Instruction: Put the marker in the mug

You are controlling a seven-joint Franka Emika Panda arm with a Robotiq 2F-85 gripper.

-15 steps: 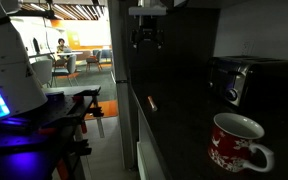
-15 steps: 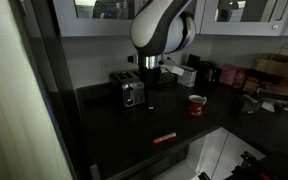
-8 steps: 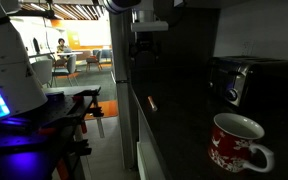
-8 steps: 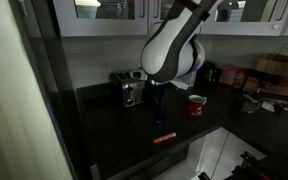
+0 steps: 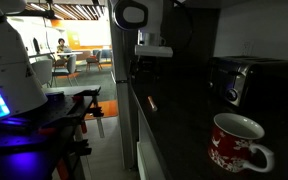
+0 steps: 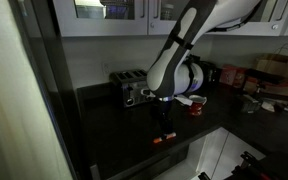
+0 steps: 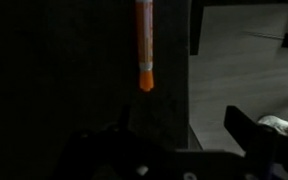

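The marker lies off the middle of my fingers, so I will lower my gripper and shift it left in the wrist view before I grab the marker by its orange end [image 5: 151, 100] [image 7: 146, 77].
The marker [image 7: 144, 45] is a thin orange-red stick lying on the dark counter near its front edge; it shows in both exterior views [image 5: 151, 103] [image 6: 164, 138]. My gripper [image 7: 174, 140] is open and empty. It hangs just above the marker [image 6: 165, 122] and is dark and hard to make out in the exterior view [image 5: 142, 70]. The red mug [image 5: 242, 143] with a white inside stands upright on the counter, well away from the marker. In an exterior view the mug [image 6: 198, 104] is partly hidden behind my arm.
A dark boxy toaster [image 6: 131, 90] [image 5: 234, 78] stands at the back of the counter. Boxes and a paper bag [image 6: 276, 72] crowd the counter's far end. The counter edge drops off right beside the marker [image 7: 190, 90].
The arm has come down from high above the counter toward the front edge. The gripper now hangs low over the marker. The marker and mug have not moved.
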